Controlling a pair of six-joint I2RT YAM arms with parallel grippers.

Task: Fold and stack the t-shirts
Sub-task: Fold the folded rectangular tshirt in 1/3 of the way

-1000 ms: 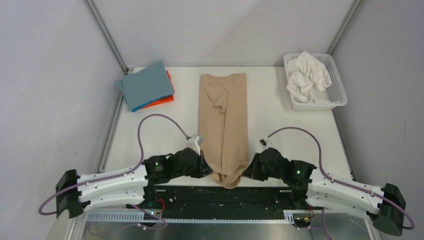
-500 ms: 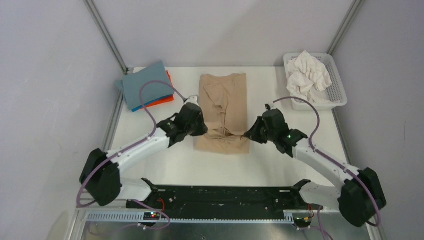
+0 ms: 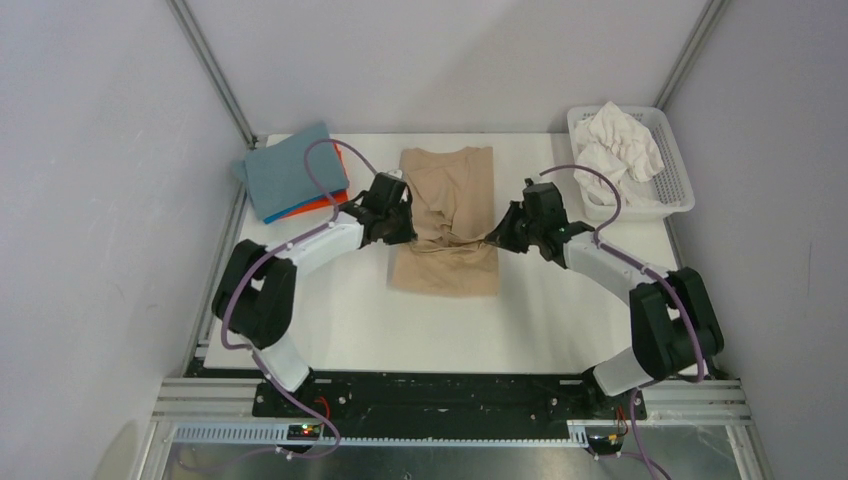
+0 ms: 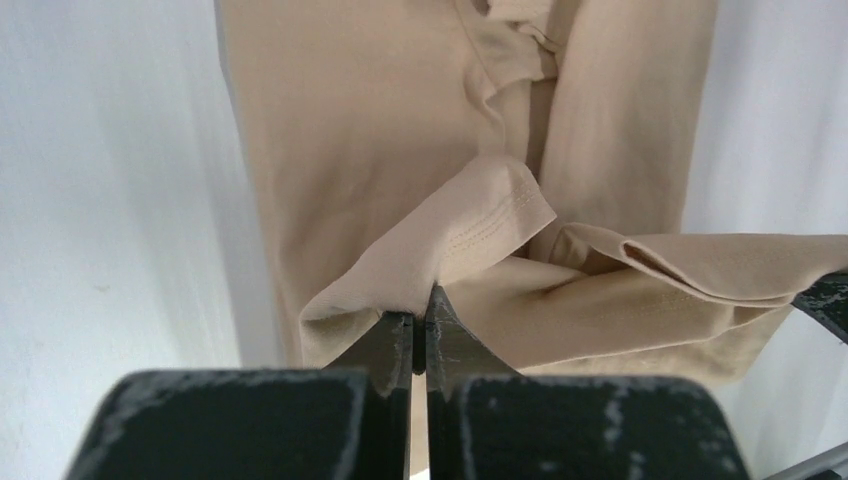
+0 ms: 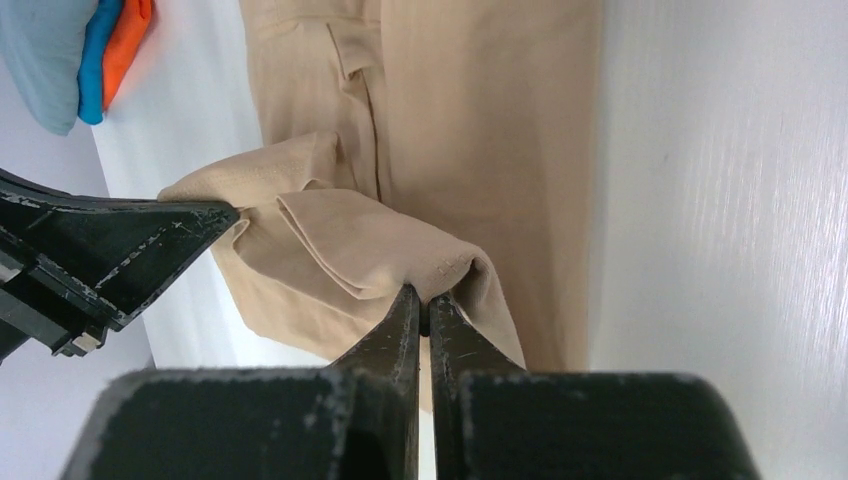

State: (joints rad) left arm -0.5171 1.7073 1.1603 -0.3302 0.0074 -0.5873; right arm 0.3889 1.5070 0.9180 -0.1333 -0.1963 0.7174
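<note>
The right gripper eases the still-raised hem corner outward and down onto the shirt's middle (image 3: 483, 219) (image 5: 505, 215) next, then releases it. The middle lies below and slightly outward of the gripper.
A tan t-shirt (image 3: 447, 195) lies lengthwise in the table's middle, folded into a long strip, its near end doubled back over itself. My left gripper (image 3: 407, 232) is shut on the hem's left corner (image 4: 440, 270). My right gripper (image 3: 492, 238) is shut on the hem's right corner (image 5: 440, 272). Both hold the hem just above the shirt's middle. At the back left lies a stack of folded t-shirts (image 3: 292, 172), grey-blue on top with bright blue and orange edges under it. A crumpled white t-shirt (image 3: 620, 148) fills the basket.
A white slotted plastic basket (image 3: 678, 190) stands at the back right corner. Metal frame posts rise at both back corners. Bare white table lies in front of the tan shirt and on either side of it.
Both arms have carried the tan shirt's near hem from the table's front edge away toward the back, doubling the shirt over itself. Both grips stayed shut.
</note>
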